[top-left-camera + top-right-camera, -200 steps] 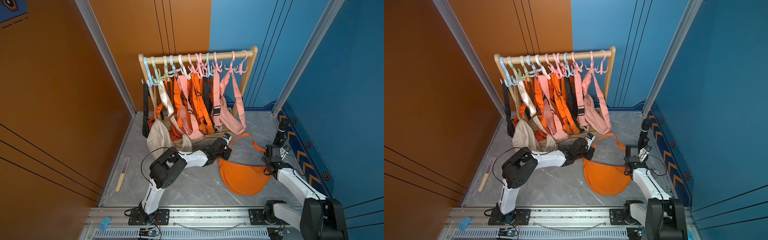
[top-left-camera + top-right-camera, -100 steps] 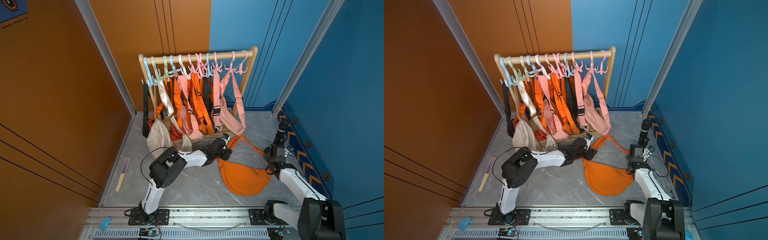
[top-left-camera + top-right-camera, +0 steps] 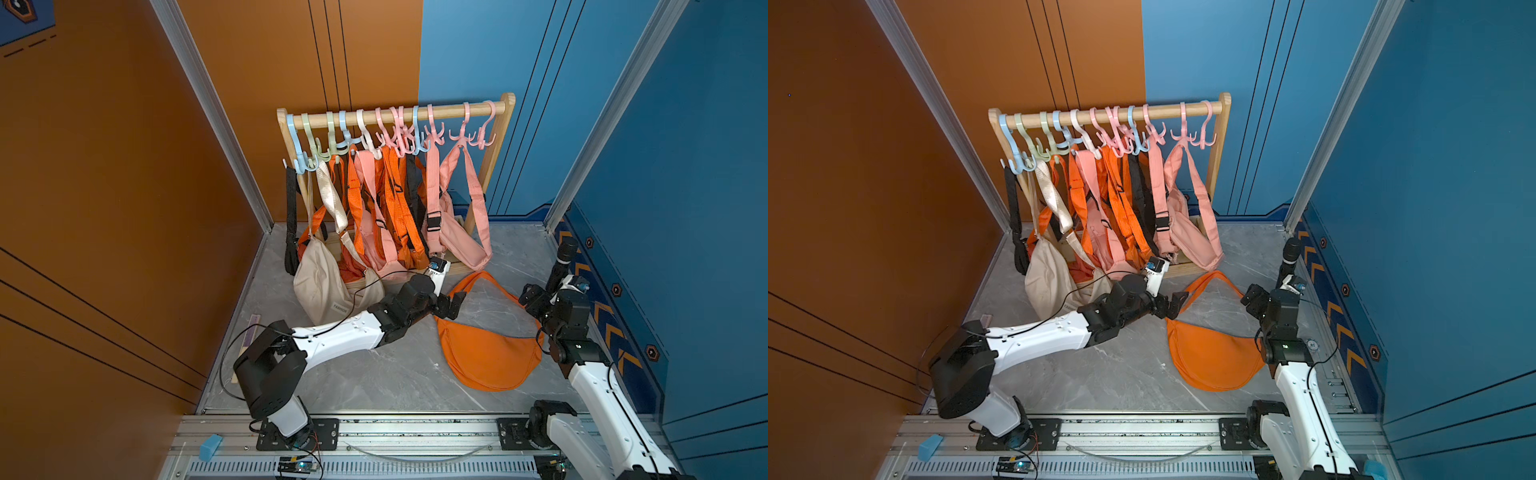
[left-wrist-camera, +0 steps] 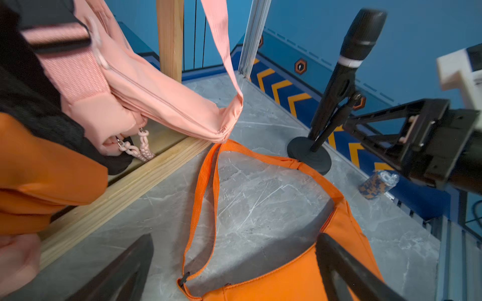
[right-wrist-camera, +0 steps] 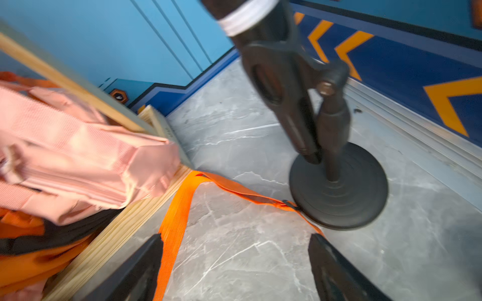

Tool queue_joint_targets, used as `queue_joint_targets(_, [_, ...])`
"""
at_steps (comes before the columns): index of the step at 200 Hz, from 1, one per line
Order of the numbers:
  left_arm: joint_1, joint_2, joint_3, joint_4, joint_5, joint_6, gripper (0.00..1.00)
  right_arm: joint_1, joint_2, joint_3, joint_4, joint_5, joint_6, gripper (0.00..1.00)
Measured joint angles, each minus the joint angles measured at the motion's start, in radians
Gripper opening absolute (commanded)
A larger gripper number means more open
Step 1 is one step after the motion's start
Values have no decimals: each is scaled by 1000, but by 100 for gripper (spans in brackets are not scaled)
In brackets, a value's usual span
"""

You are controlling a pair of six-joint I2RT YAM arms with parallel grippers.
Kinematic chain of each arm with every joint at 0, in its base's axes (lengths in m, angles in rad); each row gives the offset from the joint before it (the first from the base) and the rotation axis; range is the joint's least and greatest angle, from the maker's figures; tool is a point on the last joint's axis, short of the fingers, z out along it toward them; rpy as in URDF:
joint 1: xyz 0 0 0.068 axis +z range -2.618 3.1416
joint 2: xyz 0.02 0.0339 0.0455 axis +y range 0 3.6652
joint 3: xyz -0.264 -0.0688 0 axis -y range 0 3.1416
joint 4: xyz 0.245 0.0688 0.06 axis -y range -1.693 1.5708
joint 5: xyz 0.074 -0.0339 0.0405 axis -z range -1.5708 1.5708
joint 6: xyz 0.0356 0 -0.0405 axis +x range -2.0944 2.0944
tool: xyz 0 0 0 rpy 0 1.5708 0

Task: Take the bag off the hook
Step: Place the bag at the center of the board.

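My right gripper will next go up and outward toward the rack, onto the pink strap leg (image 3: 479,209) by the wooden end post, because that leg hangs clear of the other bags.
The orange bag (image 3: 486,353) lies flat on the grey floor in both top views, its strap (image 3: 478,279) spread in a loop toward the rack. My left gripper (image 3: 457,299) hovers at the bag's left corner, open, with floor, the bag's edge (image 4: 287,281) and its orange strap between its fingers. On the bag's right side, my right gripper (image 3: 528,296) is open too, with one finger lying over the strap (image 5: 177,216). The rightmost pink hook (image 3: 485,131) on the wooden rail carries nothing.
The wooden rack (image 3: 505,124) holds several pink, orange, black and beige bags; a beige bag (image 3: 328,286) sags onto the floor. A black microphone on a round stand (image 3: 563,259) is close behind my right gripper. A small patterned can (image 4: 378,182) sits by the blue wall.
Both grippers have opened from shut and let go of the orange bag. Its strap has dropped and spread on the floor. The right gripper has pulled slightly back from the bag.
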State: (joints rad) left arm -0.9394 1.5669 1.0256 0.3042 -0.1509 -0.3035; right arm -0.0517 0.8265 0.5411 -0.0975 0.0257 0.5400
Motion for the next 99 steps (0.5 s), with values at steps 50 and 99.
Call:
queue_joint_targets(50, [-12, -257, -206, -3, -116, -4, 98, 121, 71, 175, -1, -59, -122, 93])
queue_joint_targets(99, [-10, -537, -294, -143, -211, -4, 98, 213, 253, 354, 14, -91, -237, 93])
